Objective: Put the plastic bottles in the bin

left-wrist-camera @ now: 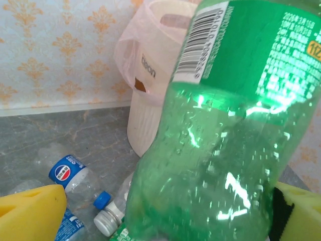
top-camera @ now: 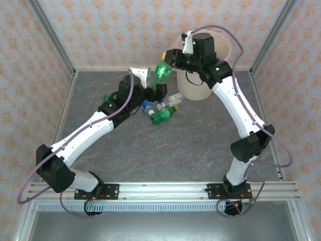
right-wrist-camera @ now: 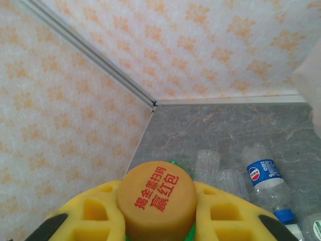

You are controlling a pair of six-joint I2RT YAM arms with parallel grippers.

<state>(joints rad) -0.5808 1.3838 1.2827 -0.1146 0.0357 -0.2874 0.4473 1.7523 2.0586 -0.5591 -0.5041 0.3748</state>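
My right gripper carries the green bottle over the cream-white bin [top-camera: 218, 45] next and releases it, since it still hangs beside the bin [top-camera: 200, 89] rather than above it.
A green bottle [top-camera: 161, 70] with a yellow cap [right-wrist-camera: 157, 193] hangs in the air between both grippers, just left of the cream-white bin [top-camera: 200, 89]. My right gripper [top-camera: 172, 56] is shut on its cap end, yellow pads [right-wrist-camera: 90, 213] pressed against both sides of the cap. My left gripper [top-camera: 159, 89] sits under the bottle's base [left-wrist-camera: 210, 160]; its pads stand wide apart, and the left pad [left-wrist-camera: 30, 211] is clear of the bottle. Several more bottles lie on the table: a clear blue-labelled one [left-wrist-camera: 75, 178], a white-capped one [left-wrist-camera: 108, 221], and a green one [top-camera: 161, 116].
The bin [left-wrist-camera: 150, 100] with its thin bag liner stands against the back wall just right of the middle of the grey table [top-camera: 165, 155]. A green bottle [top-camera: 106, 96] lies behind my left arm. Clear crushed bottles [right-wrist-camera: 206, 163] lie left of the bin; metal frame posts [top-camera: 50, 35] edge the cell.
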